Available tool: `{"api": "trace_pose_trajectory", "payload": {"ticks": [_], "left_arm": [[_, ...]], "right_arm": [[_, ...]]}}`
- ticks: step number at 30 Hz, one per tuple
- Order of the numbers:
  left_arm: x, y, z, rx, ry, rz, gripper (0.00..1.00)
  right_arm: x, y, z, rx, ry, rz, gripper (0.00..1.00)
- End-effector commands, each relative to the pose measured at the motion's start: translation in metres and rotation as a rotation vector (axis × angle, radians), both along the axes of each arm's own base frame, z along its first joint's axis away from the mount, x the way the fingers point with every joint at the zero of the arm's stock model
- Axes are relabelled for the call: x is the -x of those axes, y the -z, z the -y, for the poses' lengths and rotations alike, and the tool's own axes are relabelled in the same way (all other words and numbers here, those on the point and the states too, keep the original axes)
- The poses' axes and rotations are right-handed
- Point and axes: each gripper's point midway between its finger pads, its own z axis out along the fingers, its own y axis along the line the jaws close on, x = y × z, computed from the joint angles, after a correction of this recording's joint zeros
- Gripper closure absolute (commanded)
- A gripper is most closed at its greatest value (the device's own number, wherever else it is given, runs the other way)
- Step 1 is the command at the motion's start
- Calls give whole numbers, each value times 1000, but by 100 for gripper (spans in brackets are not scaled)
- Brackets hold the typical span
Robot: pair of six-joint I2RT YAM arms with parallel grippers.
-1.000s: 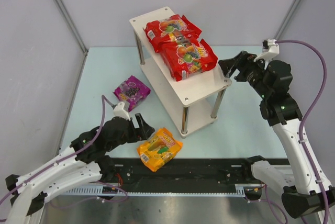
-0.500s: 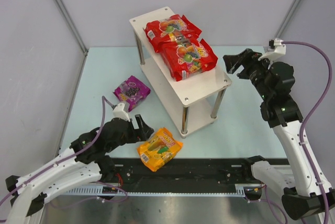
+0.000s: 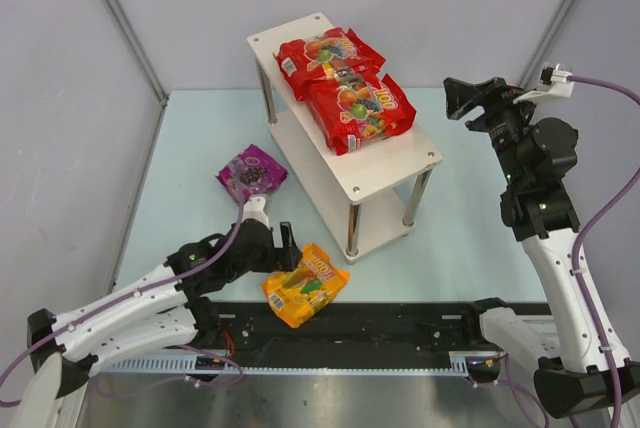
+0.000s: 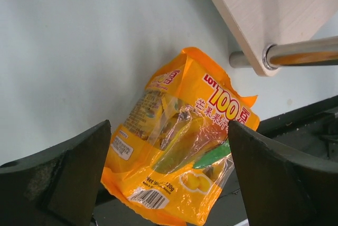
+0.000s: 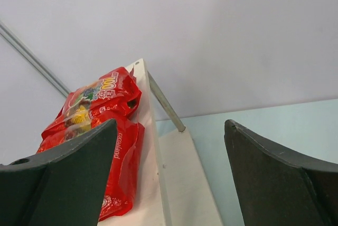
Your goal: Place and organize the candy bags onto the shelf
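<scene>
The left gripper moves down to the middle of the orange-yellow bag (image 3: 306,285) (image 4: 180,139) next, over its clear window.
Two red candy bags (image 3: 345,83) lie on the top board of the white two-tier shelf (image 3: 400,170); they also show in the right wrist view (image 5: 100,141). An orange-yellow bag (image 3: 305,284) lies on the table by the shelf's near leg. My left gripper (image 3: 282,250) is open just above it, its jaws on either side of the bag (image 4: 179,141) without touching. A purple bag (image 3: 252,174) lies on the table left of the shelf. My right gripper (image 3: 462,100) is open and empty, raised to the right of the shelf.
A black rail (image 3: 400,328) runs along the table's near edge, and the orange bag's lower end overlaps it. Grey walls with metal posts (image 3: 120,18) enclose the pale green table (image 3: 190,138). The shelf's lower board (image 3: 385,223) is bare where visible.
My left gripper has moved right, closing in over the orange-yellow bag. My right gripper has drawn back, right and up, away from the shelf's top board.
</scene>
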Motion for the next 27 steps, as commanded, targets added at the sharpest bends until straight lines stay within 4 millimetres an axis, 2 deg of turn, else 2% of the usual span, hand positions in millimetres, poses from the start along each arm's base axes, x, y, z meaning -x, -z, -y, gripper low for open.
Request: {"api": "trace_pose_trajectory", "payload": {"ticks": [1, 4, 11, 22, 25, 27], "left_arm": [[1, 16, 19, 21, 93, 5, 3], [1, 26, 23, 22, 105, -3, 2], [8, 32, 36, 71, 179, -9, 4], [16, 44, 36, 118, 199, -28, 7], [19, 47, 37, 134, 205, -36, 10], [21, 51, 37, 134, 208, -46, 18]], "right_arm": [[-4, -21, 8, 4, 34, 87, 13], [-7, -20, 9, 19, 40, 89, 13], [-10, -11, 12, 27, 52, 59, 13], [-11, -7, 9, 23, 38, 41, 13], [-12, -5, 9, 24, 36, 35, 12], [-13, -3, 8, 26, 34, 29, 12]]}}
